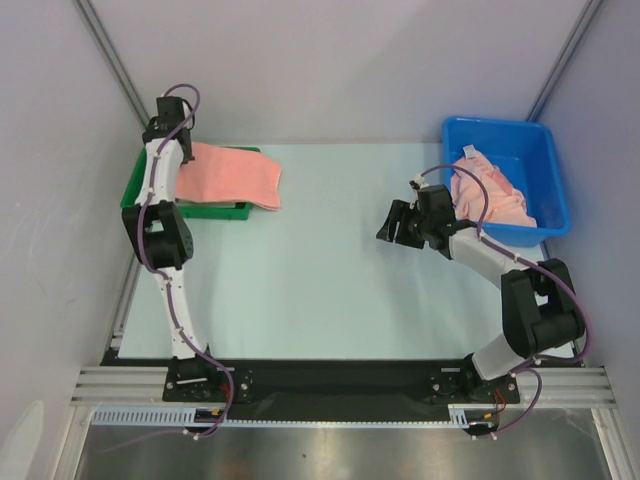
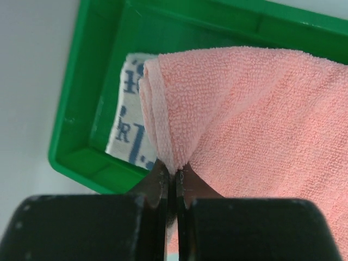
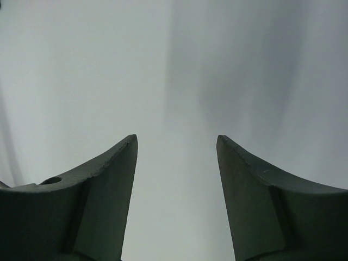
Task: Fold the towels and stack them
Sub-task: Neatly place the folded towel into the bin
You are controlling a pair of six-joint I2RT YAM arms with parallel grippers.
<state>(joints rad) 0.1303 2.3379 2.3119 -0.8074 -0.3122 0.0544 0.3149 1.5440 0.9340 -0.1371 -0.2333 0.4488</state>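
Observation:
Next, my left gripper moves to the left in the top view, toward the tray's end by the wall (image 1: 134, 186) (image 2: 81, 119). It releases there, since the pink towel's other end overhangs.
A folded salmon-pink towel (image 1: 235, 175) lies across the green tray (image 1: 135, 190) at the back left, its right end hanging over the tray's edge. My left gripper (image 2: 175, 173) is shut on a pinched corner of this pink towel (image 2: 255, 119). Under it lies a white towel with blue-grey pattern (image 2: 126, 128). More pink towels (image 1: 488, 195) sit crumpled in the blue bin (image 1: 545, 150) at the back right. My right gripper (image 1: 398, 222) hovers left of the bin, open and holding nothing; in the right wrist view the right gripper (image 3: 176, 140) faces only the pale table.
Grey enclosure walls stand left, right and behind. The pale table surface (image 1: 320, 280) lies between the tray and the bin. The arm bases sit on a black rail (image 1: 330, 385) at the near edge.

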